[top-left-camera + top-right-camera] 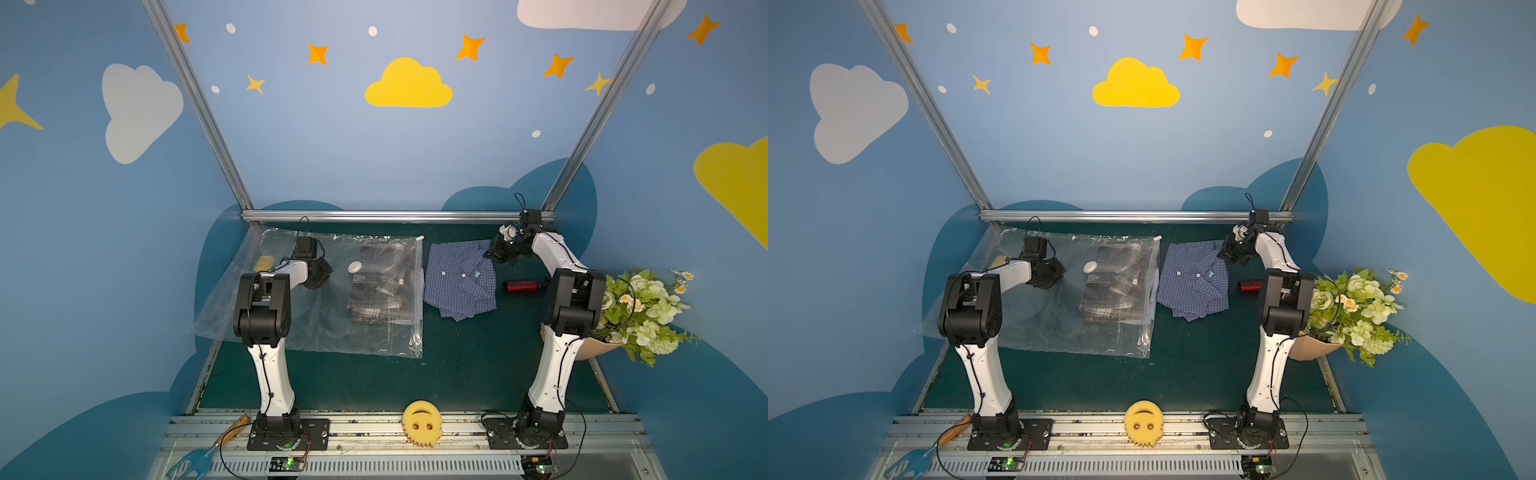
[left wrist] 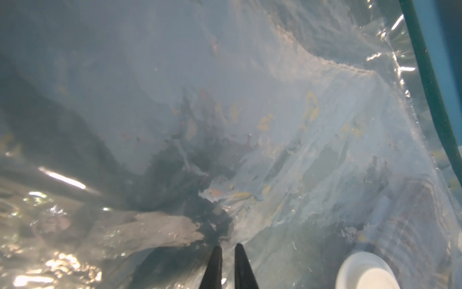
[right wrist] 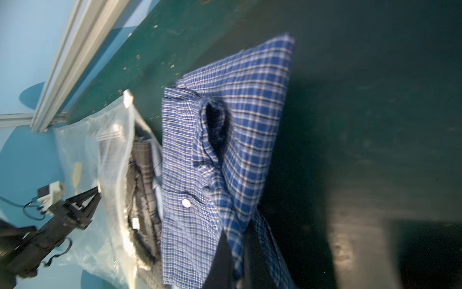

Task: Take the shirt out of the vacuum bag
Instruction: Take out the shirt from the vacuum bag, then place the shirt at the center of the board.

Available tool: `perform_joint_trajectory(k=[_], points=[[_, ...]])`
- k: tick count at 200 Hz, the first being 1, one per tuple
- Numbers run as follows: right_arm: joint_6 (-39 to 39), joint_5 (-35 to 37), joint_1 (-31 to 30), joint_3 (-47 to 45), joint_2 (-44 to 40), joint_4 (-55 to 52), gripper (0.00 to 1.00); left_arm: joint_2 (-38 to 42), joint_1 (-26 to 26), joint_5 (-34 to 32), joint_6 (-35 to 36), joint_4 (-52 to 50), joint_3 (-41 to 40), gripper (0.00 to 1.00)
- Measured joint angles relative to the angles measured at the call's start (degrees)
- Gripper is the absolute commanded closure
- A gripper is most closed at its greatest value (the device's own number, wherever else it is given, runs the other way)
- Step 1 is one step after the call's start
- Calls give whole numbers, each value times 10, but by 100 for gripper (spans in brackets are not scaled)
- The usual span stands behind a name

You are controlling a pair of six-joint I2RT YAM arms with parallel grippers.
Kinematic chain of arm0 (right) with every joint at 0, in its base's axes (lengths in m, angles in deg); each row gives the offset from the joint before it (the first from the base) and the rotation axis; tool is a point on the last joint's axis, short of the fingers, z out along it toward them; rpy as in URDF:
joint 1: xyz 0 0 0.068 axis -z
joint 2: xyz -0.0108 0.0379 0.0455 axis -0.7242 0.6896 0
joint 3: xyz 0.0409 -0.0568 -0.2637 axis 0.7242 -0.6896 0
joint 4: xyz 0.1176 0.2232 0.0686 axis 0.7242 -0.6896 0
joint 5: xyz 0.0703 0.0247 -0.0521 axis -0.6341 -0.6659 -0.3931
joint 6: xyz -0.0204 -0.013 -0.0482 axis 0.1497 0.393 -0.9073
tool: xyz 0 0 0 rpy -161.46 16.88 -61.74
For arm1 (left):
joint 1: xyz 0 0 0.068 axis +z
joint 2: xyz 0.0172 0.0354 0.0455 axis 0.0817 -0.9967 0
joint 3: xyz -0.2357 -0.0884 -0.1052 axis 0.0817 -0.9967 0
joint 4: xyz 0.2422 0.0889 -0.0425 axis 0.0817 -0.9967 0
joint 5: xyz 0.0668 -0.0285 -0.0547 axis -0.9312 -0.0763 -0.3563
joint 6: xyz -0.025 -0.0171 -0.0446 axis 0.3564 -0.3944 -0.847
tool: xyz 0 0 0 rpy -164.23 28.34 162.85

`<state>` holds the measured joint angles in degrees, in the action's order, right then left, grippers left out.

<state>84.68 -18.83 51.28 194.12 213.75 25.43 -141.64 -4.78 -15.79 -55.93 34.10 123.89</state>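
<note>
Next, my right gripper moves away from the vacuum bag [image 1: 316, 316] and down to release the blue shirt's corner, since bare green tabletop lies below the gripper.
The clear vacuum bag [image 1: 316, 316] [image 1: 1038, 324] lies flat on the left of the green table, with its round white valve [image 1: 354, 267] [image 2: 367, 270] on top and a white slider clip [image 1: 420, 238] at its far right corner. A grey plaid shirt [image 1: 380, 286] [image 3: 142, 175] is still inside it. A blue checked shirt [image 1: 459, 282] [image 1: 1194, 282] [image 3: 240, 120] lies outside, just right of the bag's open edge. My right gripper [image 1: 496, 249] [image 3: 235, 250] is shut on that shirt's far right corner. My left gripper [image 1: 322, 272] [image 2: 228, 246] pinches the bag's film left of the valve.
A red bottle [image 1: 523, 286] lies right of the blue shirt. A flower bouquet [image 1: 640, 307] sits at the right edge. A yellow smiley sponge [image 1: 422, 422] rests on the front rail, and a blue tool [image 1: 195, 461] lies at the front left. A metal rail [image 1: 395, 215] bounds the back.
</note>
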Motion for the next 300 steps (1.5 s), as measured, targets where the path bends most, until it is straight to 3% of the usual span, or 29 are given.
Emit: perform_joint_trajectory(k=[56, 144, 164, 223, 255, 284, 300], points=[[-6, -4, 30, 20, 43, 0, 100, 0, 0, 1, 0, 0, 0, 87], [-59, -11, 35, 143, 126, -32, 100, 0, 1, 4, 0, 0, 0, 87], [-60, -4, 35, 145, 126, -38, 78, 0, 1, 4, 2, 0, 0, 87], [-68, 48, 22, 140, 118, -42, 46, 0, 1, 6, 4, 1, 0, 86], [-74, 143, -17, 133, 73, -58, 38, 0, 1, 7, 5, 2, 0, 86], [-75, 231, -64, 87, -21, -56, 37, 0, 1, 8, 5, 3, 0, 86], [-73, 245, -85, 47, -74, -42, 38, 0, 1, 9, 5, 3, 0, 86]])
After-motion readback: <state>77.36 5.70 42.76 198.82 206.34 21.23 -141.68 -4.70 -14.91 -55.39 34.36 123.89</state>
